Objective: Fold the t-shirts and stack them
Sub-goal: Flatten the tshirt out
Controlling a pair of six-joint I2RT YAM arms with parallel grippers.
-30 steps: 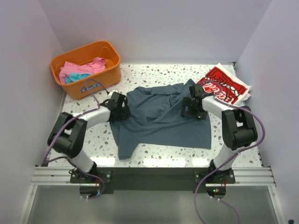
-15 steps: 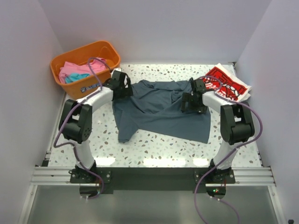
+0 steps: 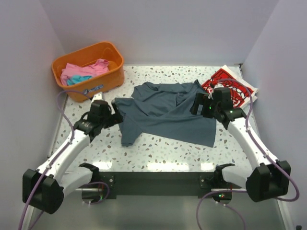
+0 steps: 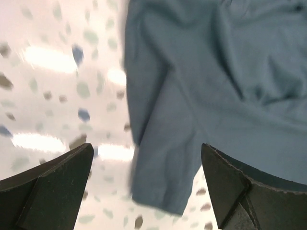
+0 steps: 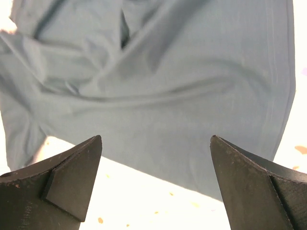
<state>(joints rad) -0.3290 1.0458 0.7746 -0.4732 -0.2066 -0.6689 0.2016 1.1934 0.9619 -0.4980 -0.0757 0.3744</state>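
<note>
The sleeve's near end (image 3: 130, 143) (image 4: 173, 203) sticks out past the shirt's body, so my left gripper will next move down, back and to the right in the top view onto the sleeve's end.
The slate-blue t-shirt (image 3: 165, 112) lies rumpled on the middle of the table, a sleeve trailing to the near left. It fills part of the left wrist view (image 4: 211, 81) and most of the right wrist view (image 5: 163, 91), with bare table beside it. My left gripper (image 3: 114, 114) is open and empty, raised beside the shirt's left edge. My right gripper (image 3: 199, 104) is open and empty, raised over the shirt's right side. A folded red t-shirt with white lettering (image 3: 231, 89) lies at the far right. Pink (image 3: 79, 70) and turquoise (image 3: 72, 79) shirts sit in the orange basket.
The orange plastic basket (image 3: 104, 86) stands at the far left corner. White walls close in the table at the back and both sides. Bare speckled tabletop (image 3: 163, 153) shows in front of the blue shirt.
Both grippers have let go of the blue shirt and pulled back toward me, lifting off it. The shirt now lies farther back than a second ago.
</note>
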